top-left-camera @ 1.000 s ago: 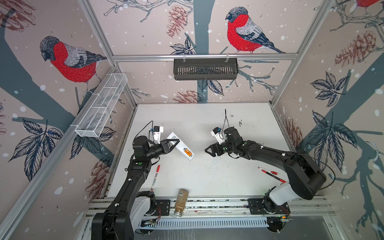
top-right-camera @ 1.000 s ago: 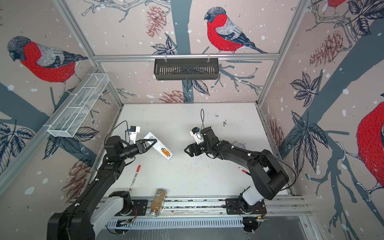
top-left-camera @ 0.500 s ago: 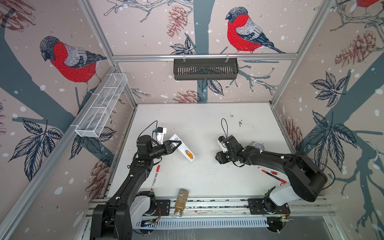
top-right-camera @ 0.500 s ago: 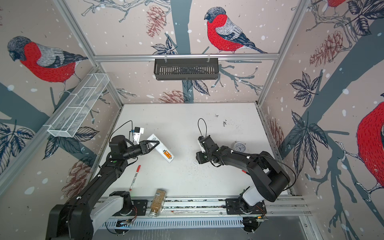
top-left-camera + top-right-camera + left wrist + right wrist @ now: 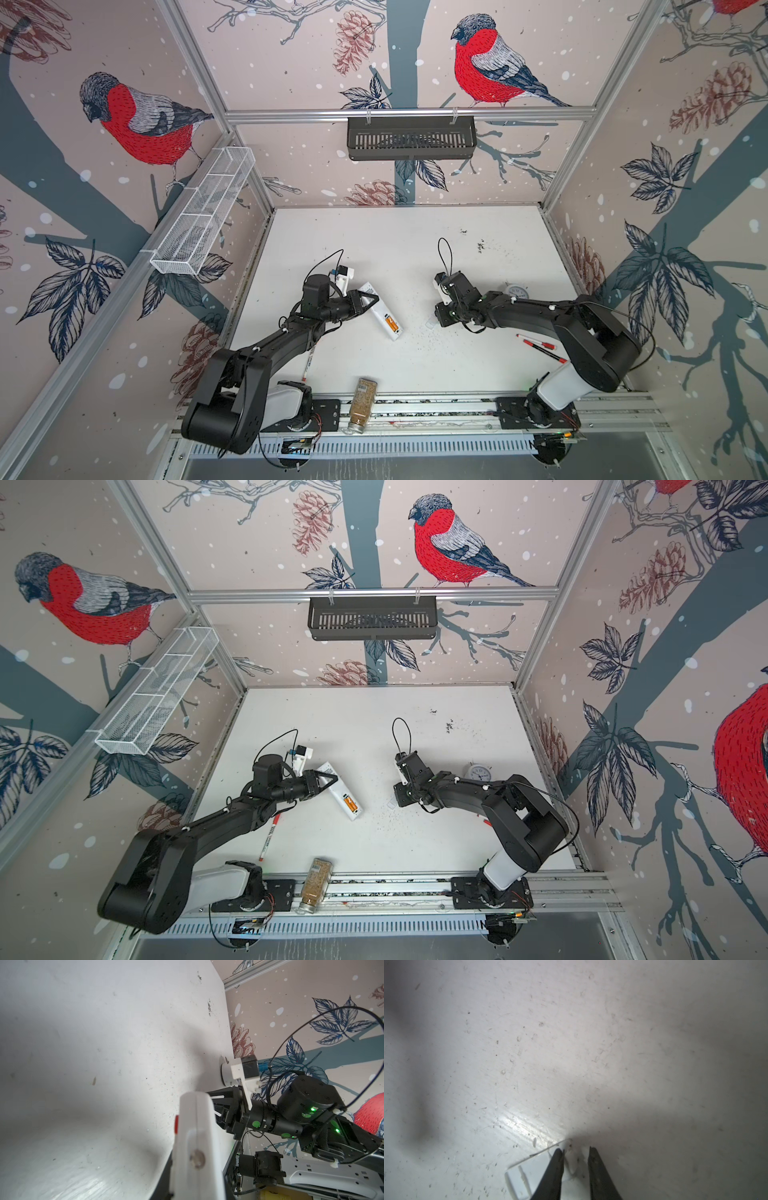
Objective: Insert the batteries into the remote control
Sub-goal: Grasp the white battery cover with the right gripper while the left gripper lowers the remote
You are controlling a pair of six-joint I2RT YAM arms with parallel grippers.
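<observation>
The orange batteries are already in the remote's compartment. My left gripper will next lower the remote's far end (image 5: 366,289) (image 5: 196,1108) onto the tabletop and let go of it there.
The white remote control (image 5: 380,309) lies back up and slanted left of the table's middle, also in the other top view (image 5: 340,789). Its compartment at the near end is open, and orange batteries (image 5: 391,323) sit in it. My left gripper (image 5: 366,300) is shut on the remote's far end. In the left wrist view the remote (image 5: 195,1126) fills the jaws of the left gripper (image 5: 197,1169). My right gripper (image 5: 439,321) points down at the table over a small white battery cover (image 5: 527,1176). The fingertips (image 5: 557,1153) stand narrow, with the cover's end between them.
A round white alarm clock (image 5: 515,289) stands behind the right arm. Two red-capped pens (image 5: 538,343) lie at the right and one pen (image 5: 308,362) by the left arm. A jar of grains (image 5: 363,405) lies on the front rail. Crumbs dot the table.
My right gripper has drawn away from the remote to the right, dropped to the table and closed from wide open onto the cover. The left gripper still holds the remote, now clearly lower and a little to the right.
</observation>
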